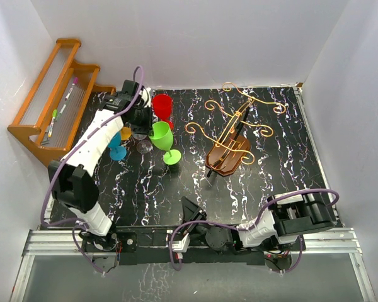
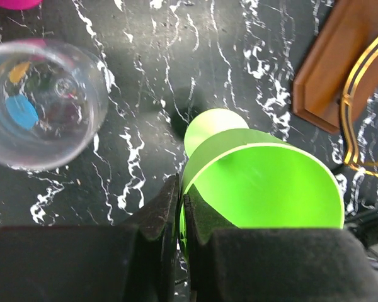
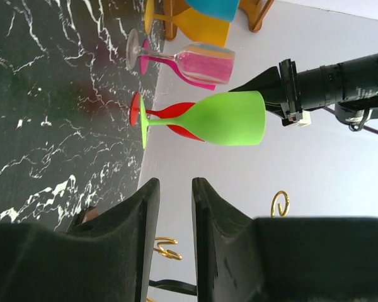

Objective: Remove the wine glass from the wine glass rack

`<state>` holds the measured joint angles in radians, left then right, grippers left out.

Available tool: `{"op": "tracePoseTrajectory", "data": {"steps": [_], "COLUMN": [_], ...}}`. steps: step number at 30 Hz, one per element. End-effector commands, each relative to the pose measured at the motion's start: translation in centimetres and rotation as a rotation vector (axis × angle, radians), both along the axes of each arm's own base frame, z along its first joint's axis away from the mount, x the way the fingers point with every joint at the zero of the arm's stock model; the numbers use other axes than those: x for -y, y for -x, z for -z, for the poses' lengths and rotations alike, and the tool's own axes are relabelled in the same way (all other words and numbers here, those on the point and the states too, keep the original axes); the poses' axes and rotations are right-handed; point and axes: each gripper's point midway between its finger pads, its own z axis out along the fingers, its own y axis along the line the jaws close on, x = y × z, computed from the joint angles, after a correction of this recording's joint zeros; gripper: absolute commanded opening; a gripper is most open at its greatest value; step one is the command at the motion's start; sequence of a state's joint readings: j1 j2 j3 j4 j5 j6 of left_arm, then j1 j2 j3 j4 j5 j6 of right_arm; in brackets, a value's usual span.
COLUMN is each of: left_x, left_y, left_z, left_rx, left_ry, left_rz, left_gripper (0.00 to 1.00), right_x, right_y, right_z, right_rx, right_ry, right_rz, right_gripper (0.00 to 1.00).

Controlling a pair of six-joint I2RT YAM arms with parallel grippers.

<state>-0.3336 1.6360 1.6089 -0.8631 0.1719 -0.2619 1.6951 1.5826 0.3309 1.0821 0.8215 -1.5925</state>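
I should next lower my left gripper slightly outward until the hovering green foot stands on the bare mat by the red glass (image 2: 184,106), which lies below, and then release.
A green wine glass (image 1: 162,137) stands among other glasses left of the rack, its foot (image 1: 172,157) on or just above the black marbled mat. My left gripper (image 1: 150,124) is shut on its rim, one finger inside the cup and one outside; the left wrist view shows the gripper (image 2: 181,189) and the green glass (image 2: 264,189). The wine glass rack (image 1: 230,151), a brown violin-shaped stand with gold wire arms, stands at centre right with no glass on it. My right gripper (image 1: 190,212) rests near the front edge, slightly open and empty (image 3: 174,182).
A red glass (image 1: 162,106), a clear glass (image 1: 143,145), a blue glass (image 1: 116,150) and a yellow one (image 1: 126,133) crowd around the left gripper. An orange-brown stepped shelf (image 1: 34,129) with pens stands at far left. White walls enclose the mat.
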Motion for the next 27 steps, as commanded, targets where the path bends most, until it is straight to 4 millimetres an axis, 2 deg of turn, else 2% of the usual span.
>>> {"op": "tracePoseTrajectory", "data": {"steps": [1, 10, 17, 18, 21, 27], "left_x": [-0.2, -0.3, 0.1, 0.1, 0.1, -0.1], "left_y": [-3.3, -7.2, -8.3, -8.4, -8.8, -8.9], "left_z": [-1.5, -1.3, 0.8, 1.2, 1.5, 1.1], "left_rx": [0.131, 0.230, 0.211, 0.206, 0.200, 0.205], "left_ry": [-0.073, -0.107, -0.139, -0.148, -0.167, -0.181], "left_rz": [-0.053, -0.142, -0.148, -0.147, -0.147, -0.156], "left_gripper": [0.00, 0.00, 0.00, 0.02, 0.18, 0.24], "right_x": [0.9, 1.6, 1.7, 1.7, 1.8, 1.9], "right_y": [-0.2, -0.2, -0.2, -0.2, -0.2, -0.2], "right_z": [-0.5, -0.8, -1.2, -1.2, -1.4, -1.5], "right_rx": [-0.042, -0.089, -0.095, -0.095, -0.101, -0.112], "right_ry": [-0.051, -0.061, -0.076, -0.077, -0.087, -0.090], "right_rz": [0.028, 0.028, 0.031, 0.030, 0.030, 0.027], "right_gripper": [0.29, 0.29, 0.29, 0.29, 0.29, 0.29]}}
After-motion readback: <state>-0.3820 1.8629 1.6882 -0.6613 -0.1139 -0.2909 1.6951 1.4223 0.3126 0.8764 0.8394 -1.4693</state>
